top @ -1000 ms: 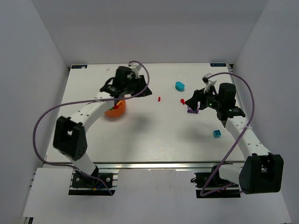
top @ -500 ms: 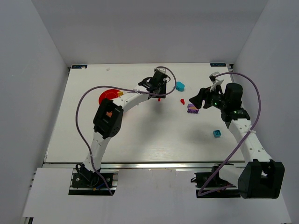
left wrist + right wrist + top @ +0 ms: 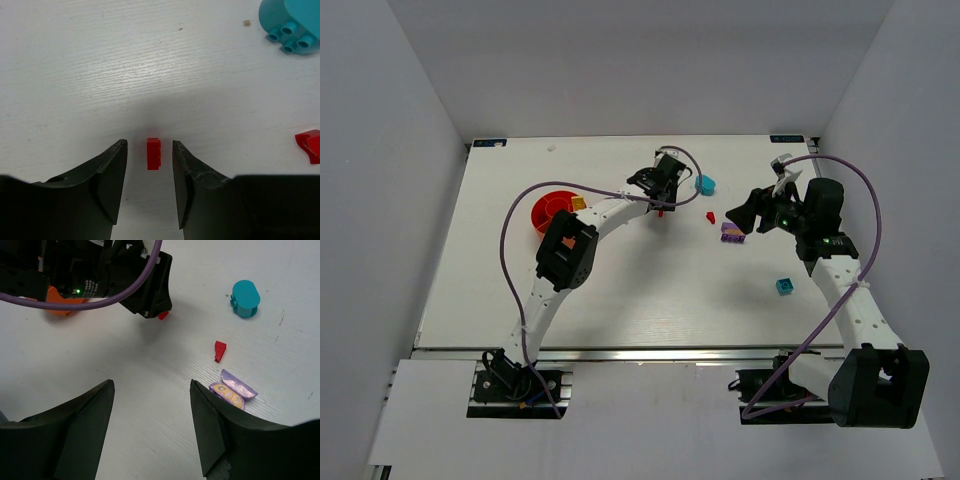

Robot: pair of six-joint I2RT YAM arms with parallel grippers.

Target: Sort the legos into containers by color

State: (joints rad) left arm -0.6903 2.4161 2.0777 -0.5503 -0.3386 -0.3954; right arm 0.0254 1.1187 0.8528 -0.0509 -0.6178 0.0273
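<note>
The left gripper will next move down over the tiny red lego [image 3: 661, 212] [image 3: 154, 153] and close on its long sides, because the lego is on the tabletop between the open fingers.
A tiny red lego [image 3: 154, 153] lies on the table between the fingers of my left gripper [image 3: 149, 142], which is open and touches nothing. From above, that gripper [image 3: 661, 192] hovers over the red lego [image 3: 661, 212]. The orange-red bowl [image 3: 540, 207] stands to the left, apart from it, with bricks inside. My right gripper [image 3: 151, 382] is open and empty above the table, close to a purple lego [image 3: 232, 391] and a red wedge lego [image 3: 219, 350]. A cyan lego [image 3: 705, 184] sits farther back.
A blue lego [image 3: 785, 287] lies near the right arm. A small yellow-orange piece [image 3: 578, 203] sits at the bowl's right rim. The cyan lego [image 3: 290, 22] and red wedge [image 3: 310, 145] lie right of the left gripper. White walls enclose the table.
My left arm swung from over the bowl rightward to the small red lego, and its jaws opened. The bowl is now uncovered. The right gripper shifted slightly back and to the right.
</note>
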